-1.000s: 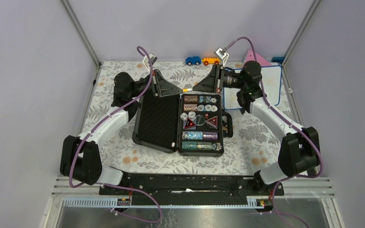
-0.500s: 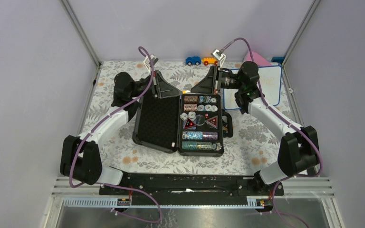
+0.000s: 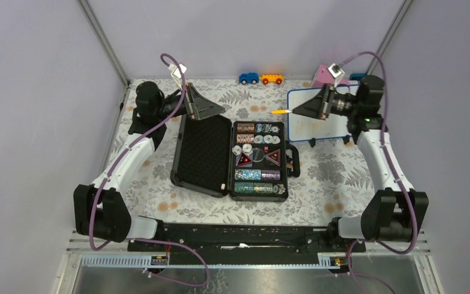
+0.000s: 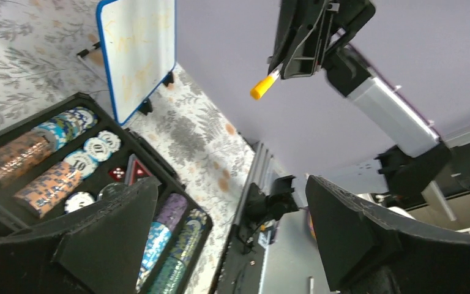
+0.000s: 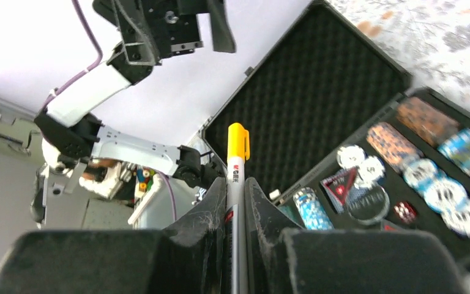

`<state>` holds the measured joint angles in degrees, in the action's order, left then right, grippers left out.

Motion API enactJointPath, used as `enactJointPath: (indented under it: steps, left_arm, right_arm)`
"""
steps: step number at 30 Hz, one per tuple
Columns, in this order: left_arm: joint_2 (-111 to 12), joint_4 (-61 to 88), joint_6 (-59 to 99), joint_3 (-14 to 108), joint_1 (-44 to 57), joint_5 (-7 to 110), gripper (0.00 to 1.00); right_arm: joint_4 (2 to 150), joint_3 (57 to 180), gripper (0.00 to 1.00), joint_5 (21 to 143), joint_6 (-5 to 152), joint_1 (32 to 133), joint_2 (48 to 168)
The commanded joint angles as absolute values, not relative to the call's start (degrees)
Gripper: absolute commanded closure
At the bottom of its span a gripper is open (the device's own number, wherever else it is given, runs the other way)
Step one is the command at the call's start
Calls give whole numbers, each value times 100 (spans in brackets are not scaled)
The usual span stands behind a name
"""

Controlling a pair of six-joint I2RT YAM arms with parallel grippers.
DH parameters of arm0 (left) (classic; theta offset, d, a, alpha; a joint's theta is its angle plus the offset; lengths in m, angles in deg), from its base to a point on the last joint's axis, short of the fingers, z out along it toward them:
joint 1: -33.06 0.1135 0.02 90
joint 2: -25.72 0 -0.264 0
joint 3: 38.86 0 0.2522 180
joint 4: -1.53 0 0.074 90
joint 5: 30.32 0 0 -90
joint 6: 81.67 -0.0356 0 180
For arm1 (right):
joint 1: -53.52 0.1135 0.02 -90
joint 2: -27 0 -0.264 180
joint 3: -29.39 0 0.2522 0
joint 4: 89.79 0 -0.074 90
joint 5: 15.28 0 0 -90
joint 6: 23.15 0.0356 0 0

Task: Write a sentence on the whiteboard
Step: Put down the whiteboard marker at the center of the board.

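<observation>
The bare tabletop beside the case is below and back from my right gripper, so I should lower it there to release the grey marker.
The whiteboard, white with a thin blue frame, stands at the back right of the table; in the left wrist view the whiteboard shows the sentence as faint yellow-orange lines. My right gripper hovers in front of the board's left edge, shut on a grey marker. Its yellow cap points left, towards the case. The right gripper clamps the marker's barrel between both fingers. My left gripper hangs open over the case lid at the back left, and in its own view the left gripper holds nothing.
An open black case with poker chips and dice lies mid-table. A blue toy car and an orange one sit by the back wall. A pink wedge stands behind the board.
The two grippers met over the case's back edge. The left one has since opened wide and drawn back left. The right arm has swung right to the whiteboard with the marker.
</observation>
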<state>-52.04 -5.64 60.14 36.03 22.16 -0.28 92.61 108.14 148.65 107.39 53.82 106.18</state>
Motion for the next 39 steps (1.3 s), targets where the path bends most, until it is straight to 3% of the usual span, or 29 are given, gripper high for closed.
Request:
enactJointPath:
  steps: [1, 3, 4, 7, 15, 26, 35, 39]
  left_arm:
    - [-4926, 775, 4444, 4121, 2181, 155, 1]
    - [-4955, 1124, 4205, 4217, 2181, 156, 1]
    - [-4955, 1193, 4151, 4211, 2181, 159, 1]
    - [-4909, 1170, 4135, 4098, 2174, 137, 1]
    - [-4840, 858, 4367, 3830, 2114, 90, 1]
    - [-4754, 687, 4489, 3643, 2015, 47, 1]
    - [-4745, 974, 4278, 3742, 2014, 26, 1]
    - [-4757, 971, 4274, 3701, 2014, 40, 1]
  right_arm:
    - [5246, 11259, 100, 15283, 7222, 4467, 10360]
    - [2146, 12252, 100, 14181, 4077, 4220, 10759]
    - [1194, 12434, 100, 13675, 3229, 4181, 10935]
    - [572, 12031, 100, 13177, 2534, 3691, 10936]
    - [261, 10970, 100, 11694, 1687, 3467, 10464]
    - [519, 10260, 99, 10964, 1352, 3445, 11279]
    - [1175, 10183, 93, 11056, 1500, 3430, 12467]
    - [1342, 10291, 82, 11105, 1517, 3370, 12919]
